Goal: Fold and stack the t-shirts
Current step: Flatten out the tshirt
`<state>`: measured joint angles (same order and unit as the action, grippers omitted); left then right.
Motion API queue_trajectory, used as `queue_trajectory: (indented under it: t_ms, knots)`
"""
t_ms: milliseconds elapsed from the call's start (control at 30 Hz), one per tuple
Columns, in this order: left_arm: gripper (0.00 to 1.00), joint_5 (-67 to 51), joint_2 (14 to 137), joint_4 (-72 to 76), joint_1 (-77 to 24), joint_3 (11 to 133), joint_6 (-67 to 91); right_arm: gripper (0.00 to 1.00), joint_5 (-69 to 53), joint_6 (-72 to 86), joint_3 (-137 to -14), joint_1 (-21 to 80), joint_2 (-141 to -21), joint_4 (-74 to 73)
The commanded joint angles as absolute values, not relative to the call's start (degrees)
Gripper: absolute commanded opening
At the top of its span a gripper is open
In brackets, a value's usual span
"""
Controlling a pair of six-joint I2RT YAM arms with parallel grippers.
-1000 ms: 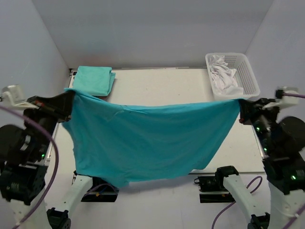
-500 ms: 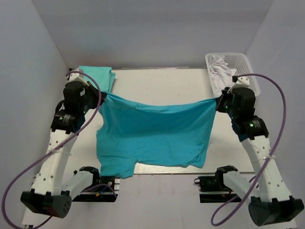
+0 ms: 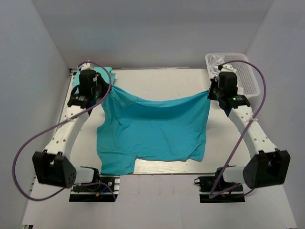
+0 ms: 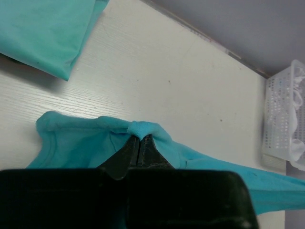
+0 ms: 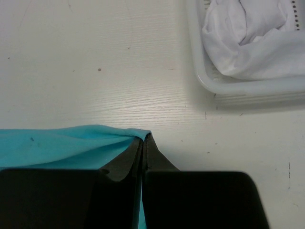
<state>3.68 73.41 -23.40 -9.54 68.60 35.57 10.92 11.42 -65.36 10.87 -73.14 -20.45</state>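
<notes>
I should lower my left gripper outward next and let go of the turquoise t-shirt's corner on the bare tabletop beside the paler folded t-shirt, a spot below the gripper and outward.
A bright turquoise t-shirt [image 3: 152, 133] stretches across the table between both arms, its near part lying on the surface and reaching the front edge. My left gripper [image 3: 104, 92] is shut on its far left corner [image 4: 143, 130]. My right gripper [image 3: 210, 92] is shut on its far right corner [image 5: 128, 138]. The shirt's far edge sags between the two grips. A paler folded t-shirt [image 3: 104, 74] lies at the far left corner of the table, mostly hidden behind my left arm; the left wrist view shows it [image 4: 43, 33] flat on the table.
A white plastic basket [image 3: 243, 76] with white cloth inside [image 5: 252, 38] stands at the far right corner, close to my right gripper. Grey walls enclose the table [image 3: 162, 83] on three sides.
Both arms have swung forward and down from raised positions near the front, carrying the turquoise t-shirt toward the back. The shirt now lies largely on the table instead of hanging.
</notes>
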Motion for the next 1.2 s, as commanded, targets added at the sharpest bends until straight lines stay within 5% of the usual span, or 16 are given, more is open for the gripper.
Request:
queue_trajectory:
  t_ms: [0,467,700,733,800,833,867,900,967,1167]
  knots:
    - [0.0,4.57,77.42,-20.04,-9.32,73.29,34.11,0.0,13.27,9.58,-70.4,10.46,-76.63,-16.08]
    - [0.02,7.65,103.96,-22.05,-9.32,91.3,32.09,0.0,18.02,10.28,-85.59,9.32,-98.51,-19.42]
    - [0.39,9.67,122.85,-29.43,-9.32,111.84,30.07,0.0,17.66,9.14,-93.76,8.88,-107.83,-19.86]
    - [0.56,9.67,124.87,-30.14,-9.32,114.32,30.06,0.0,17.58,9.14,-96.74,8.88,-111.24,-20.47]
    - [0.71,7.56,130.22,-31.2,-9.32,121.42,27.52,0.18,17.32,9.23,-104.27,8.7,-115.2,-23.54]
    - [1.0,7.56,131.65,-33.2,-9.32,123.9,26.99,0.31,17.31,8.71,-106.41,8.27,-117.83,-24.69]
    - [1.0,7.56,132.79,-34.53,-9.32,126.1,26.98,0.44,17.58,8.96,-108.52,8.26,-120.21,-28.09]
    - [1.0,7.56,133.41,-35.67,-9.32,128.73,26.46,0.69,17.14,8.7,-113.94,8.35,-121.02,-29.08]
    - [1.0,7.56,132.03,-35.6,-9.32,127.89,25.93,0.88,16.35,8.18,-116.1,8.35,-122.52,-31.8]
    - [1.0,4.31,119.54,-29.62,-10.46,114.0,24.17,0.9,8.0,6.33,-110.49,8.88,-113.83,-33.22]
